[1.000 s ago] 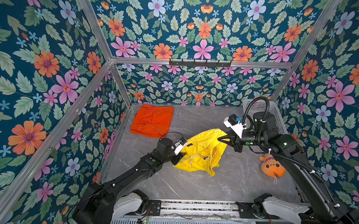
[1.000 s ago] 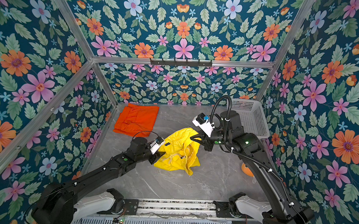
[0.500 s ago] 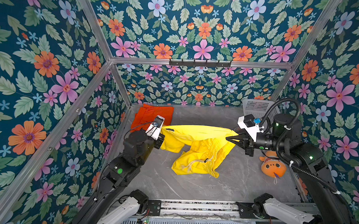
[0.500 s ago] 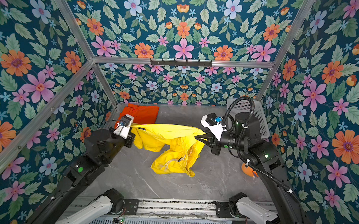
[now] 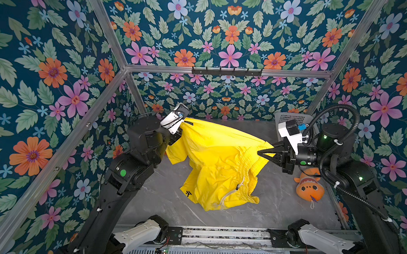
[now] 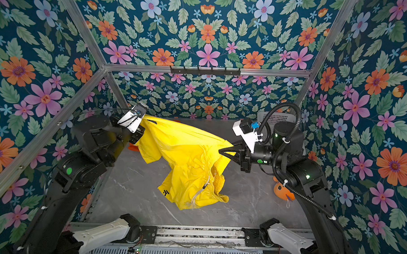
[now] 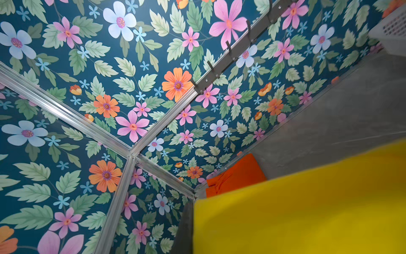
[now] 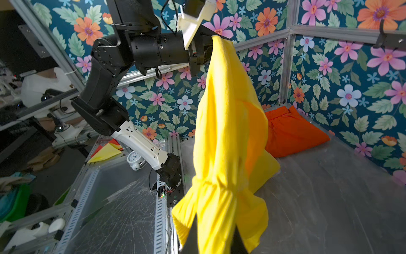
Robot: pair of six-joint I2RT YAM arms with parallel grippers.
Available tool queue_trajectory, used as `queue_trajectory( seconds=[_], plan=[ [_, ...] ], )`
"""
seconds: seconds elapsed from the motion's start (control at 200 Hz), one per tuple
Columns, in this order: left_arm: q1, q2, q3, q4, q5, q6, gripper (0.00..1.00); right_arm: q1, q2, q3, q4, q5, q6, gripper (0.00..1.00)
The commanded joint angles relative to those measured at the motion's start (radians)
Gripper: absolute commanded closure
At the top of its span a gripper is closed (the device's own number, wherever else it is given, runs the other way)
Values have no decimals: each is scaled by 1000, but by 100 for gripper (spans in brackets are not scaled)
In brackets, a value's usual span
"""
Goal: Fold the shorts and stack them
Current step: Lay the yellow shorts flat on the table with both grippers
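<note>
The robot's right gripper will next move outward and down to let go of the waistband on the bare table by the basket, because that spot is outward and below the gripper.
The yellow shorts [image 5: 220,156] [image 6: 185,152] hang stretched in the air between both arms, and their lower part with the drawstring drapes onto the table. My left gripper [image 5: 182,129] [image 6: 143,127] [image 8: 209,41] is shut on one hem corner, high at the back left. My right gripper [image 5: 261,154] [image 6: 221,150] [image 8: 215,233] is shut on the gathered waistband at the right. Yellow fabric [image 7: 307,209] hides the left gripper's own fingers in the left wrist view. The orange shorts [image 8: 294,132] [image 7: 237,173] [image 6: 133,148] lie folded in the back left corner, mostly hidden behind the left arm in the top views.
An orange plush fish [image 5: 308,187] [image 6: 281,192] lies on the grey table [image 5: 276,204] at the right, under the right arm. A white perforated basket [image 5: 291,119] [image 6: 275,118] stands at the back right. A hook rail [image 5: 226,71] runs along the back wall.
The left gripper closed on the yellow shorts and rose toward the back left. The right gripper rose. The shorts went from hanging bunched from the right gripper to stretched in the air between both grippers.
</note>
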State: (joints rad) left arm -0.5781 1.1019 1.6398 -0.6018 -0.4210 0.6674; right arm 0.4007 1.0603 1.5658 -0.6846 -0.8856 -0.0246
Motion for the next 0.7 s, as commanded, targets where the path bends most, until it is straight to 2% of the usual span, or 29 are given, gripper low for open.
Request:
queue_trajectory(
  seconds=[0.0,0.08,0.145,0.35,0.475,0.565,0.62,0.655,0.695],
  plan=[
    [85,88,42,13,31,39,98,-104,43,-62,124,-8,231,100],
    [217,177,62,21,240,-16,98,-212,77,-149,226,-38,353,100],
    [263,263,61,48,315,-18,98,-270,114,-193,242,-26,371,100],
    [271,599,185,83,472,-26,97,-318,280,-227,117,171,267,100],
    [263,783,269,158,575,-73,95,-340,380,-239,90,298,277,100],
    [244,925,355,164,600,-85,93,-343,432,-248,105,389,298,100],
    [228,1009,418,153,594,-86,87,-346,460,-250,121,421,310,100],
    [221,1059,459,151,589,-97,78,-346,476,-248,128,453,325,91],
    [216,1106,501,150,582,-115,64,-346,492,-238,132,483,334,75]
  ],
)
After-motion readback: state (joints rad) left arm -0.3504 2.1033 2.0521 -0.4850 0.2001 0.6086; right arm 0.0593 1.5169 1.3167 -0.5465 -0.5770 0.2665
